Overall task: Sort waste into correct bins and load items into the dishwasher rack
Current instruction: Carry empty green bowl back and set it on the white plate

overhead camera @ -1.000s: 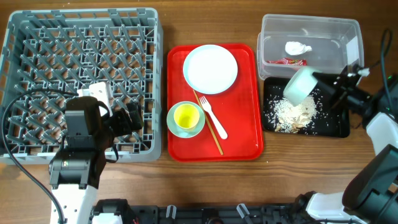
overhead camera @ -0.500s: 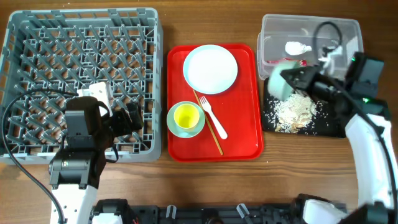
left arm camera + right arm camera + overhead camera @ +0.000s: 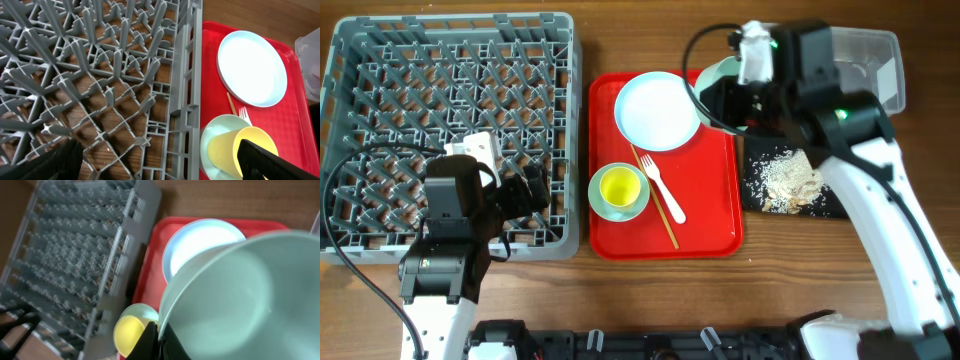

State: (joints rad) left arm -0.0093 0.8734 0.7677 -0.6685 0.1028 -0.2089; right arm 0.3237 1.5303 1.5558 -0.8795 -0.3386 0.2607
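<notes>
The bowl goes to the left in the overhead view and down next, and my right gripper releases it onto the white plate (image 3: 658,110) (image 3: 197,242), since that plate lies empty.
My right gripper (image 3: 728,100) is shut on the rim of a pale mint-green bowl (image 3: 717,82) and holds it tilted above the upper right corner of the red tray; the wrist view shows the fingers (image 3: 160,341) pinching the rim of the empty bowl (image 3: 235,300). The white plate (image 3: 658,110), a second mint bowl (image 3: 618,192) with the yellow cup (image 3: 617,187) in it, the white fork (image 3: 662,187) and the chopsticks (image 3: 658,205) lie on that tray. My left gripper (image 3: 525,190) is open and empty over the grey rack (image 3: 380,60), by its right wall (image 3: 182,100). Rice crumbs (image 3: 788,180) lie in the black tray (image 3: 755,190).
The red serving tray (image 3: 720,225) sits between the rack and the bins. The clear tub (image 3: 870,60) stands at the back right, largely covered by my right arm; wrapper and tissue are hidden. Bare wooden table (image 3: 790,290) lies in front.
My right arm has swung left with the mint bowl, from over the black tray to above the red tray's upper right corner. The left arm has not moved.
</notes>
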